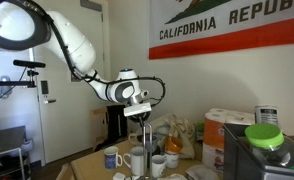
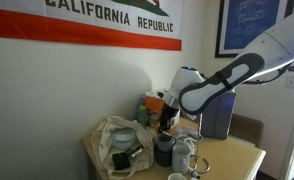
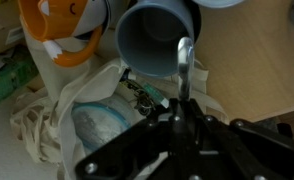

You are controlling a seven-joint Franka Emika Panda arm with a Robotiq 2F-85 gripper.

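Note:
The open cloth bag lies below my gripper and outward. I will next move outward past the grey cup and down to release the utensil in the bag.
My gripper [image 3: 179,112] is shut on a thin metal utensil [image 3: 184,62], seemingly a spoon, whose shiny end points toward a grey cup [image 3: 155,38]. In the wrist view the cup's open mouth lies just beyond the utensil's tip. In both exterior views the gripper [image 1: 139,108] [image 2: 167,120] hangs directly over the grey cup [image 1: 138,160] [image 2: 164,153], and the utensil [image 1: 143,130] reaches down toward its rim. Whether the tip is inside the cup I cannot tell.
White mugs [image 1: 111,157] [image 1: 158,163] [image 2: 183,155] stand around the grey cup on the wooden table [image 3: 252,50]. A crumpled white cloth bag [image 3: 77,110] [image 2: 117,140] lies beside it. Paper towel rolls [image 1: 225,128], a green-lidded jar [image 1: 264,135] and a dark appliance [image 2: 217,115] crowd the table.

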